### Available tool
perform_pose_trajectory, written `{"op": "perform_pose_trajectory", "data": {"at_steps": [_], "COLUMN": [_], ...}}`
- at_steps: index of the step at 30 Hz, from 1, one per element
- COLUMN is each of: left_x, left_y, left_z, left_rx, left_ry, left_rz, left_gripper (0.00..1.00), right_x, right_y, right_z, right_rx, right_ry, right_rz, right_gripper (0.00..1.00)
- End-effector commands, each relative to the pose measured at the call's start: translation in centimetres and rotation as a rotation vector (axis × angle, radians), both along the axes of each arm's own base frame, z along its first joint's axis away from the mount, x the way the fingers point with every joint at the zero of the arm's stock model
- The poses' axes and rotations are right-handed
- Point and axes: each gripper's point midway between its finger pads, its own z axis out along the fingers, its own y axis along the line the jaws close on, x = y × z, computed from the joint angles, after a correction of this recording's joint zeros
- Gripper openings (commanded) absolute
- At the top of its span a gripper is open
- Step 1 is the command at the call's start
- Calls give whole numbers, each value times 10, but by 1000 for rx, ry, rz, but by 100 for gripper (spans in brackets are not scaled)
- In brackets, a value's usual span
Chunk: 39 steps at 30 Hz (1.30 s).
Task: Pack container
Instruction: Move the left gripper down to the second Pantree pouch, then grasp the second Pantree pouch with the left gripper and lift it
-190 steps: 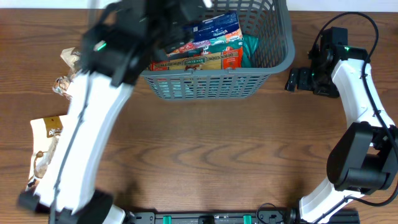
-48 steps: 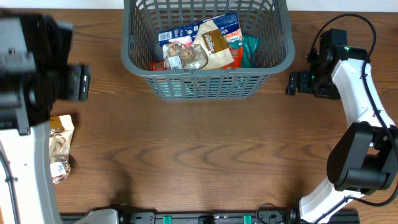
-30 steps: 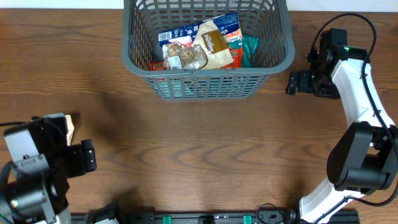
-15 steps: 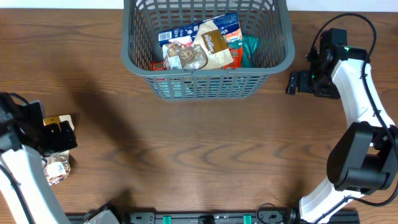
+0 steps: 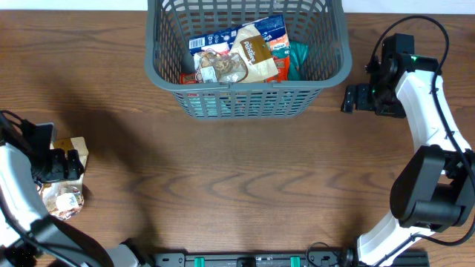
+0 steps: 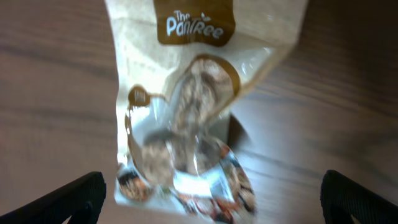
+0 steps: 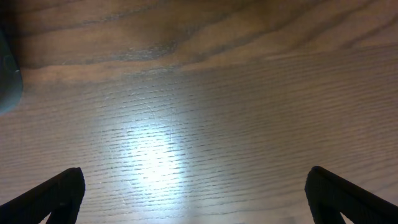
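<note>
My left gripper should come down next onto the middle of the white and brown snack pouch [image 5: 68, 199], and then I should close it there.
The dark grey container [image 5: 162, 70] stands at the back middle of the table and holds several snack packets [image 5: 237, 55]. At the far left a white and brown snack pouch [image 5: 68, 199] lies on the wood. My left gripper [image 5: 61, 165] is open right above it. In the left wrist view the pouch [image 6: 186, 118], marked "The Pantree", lies between my two wide-apart fingertips [image 6: 214, 199]. My right gripper [image 5: 356, 98] is open and empty, just right of the container. The right wrist view shows only bare wood between its fingers [image 7: 196, 196].
The container's corner shows at the left edge of the right wrist view [image 7: 7, 81]. The table's back edge runs behind the container [image 5: 415, 13].
My left arm swung from the container out to the far left and came down over the pouch on the table. Another packet now lies in the container. The right arm has not moved.
</note>
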Motion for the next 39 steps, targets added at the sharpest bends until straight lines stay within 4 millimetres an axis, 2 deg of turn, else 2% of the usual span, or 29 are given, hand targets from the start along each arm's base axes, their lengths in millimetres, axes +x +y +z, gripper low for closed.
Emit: {"op": "perform_pose_trajectory", "data": {"at_steps": [1, 12, 20, 24, 27, 31, 35, 37, 39], "left_x": [-4, -7, -6, -4, -4, -3, 0, 4, 11], "left_y": [5, 23, 24, 26, 26, 25, 18, 16, 16], "left_z": [-27, -92, -111, -115, -115, -115, -114, -111, -103], "left_rx": [-8, -87, -108, -104, -104, -111, -145, -154, -146], "left_ry": [69, 158, 178, 174, 173, 169, 142, 120, 88], "left_rz": [-90, -103, -102, -102, -101, -98, -47, -12, 44], "left_gripper": [98, 99, 100, 95, 79, 39, 13, 6, 6], "right_x": [-1, -2, -2, -3, -3, -3, -3, -3, -3], "right_y": [-2, -2, -2, -2, -2, -2, -2, -2, -2], "right_z": [1, 1, 1, 1, 1, 0, 0, 0, 1], "right_rx": [-8, -1, 1, 1, 0, 0, 0, -1, -3], "right_ry": [3, 4, 3, 8, 8, 8, 9, 9, 9], "right_rz": [7, -33, -48, -47, -47, -47, -43, -40, -40], "right_gripper": [99, 99, 99, 99, 99, 99, 99, 99, 99]}}
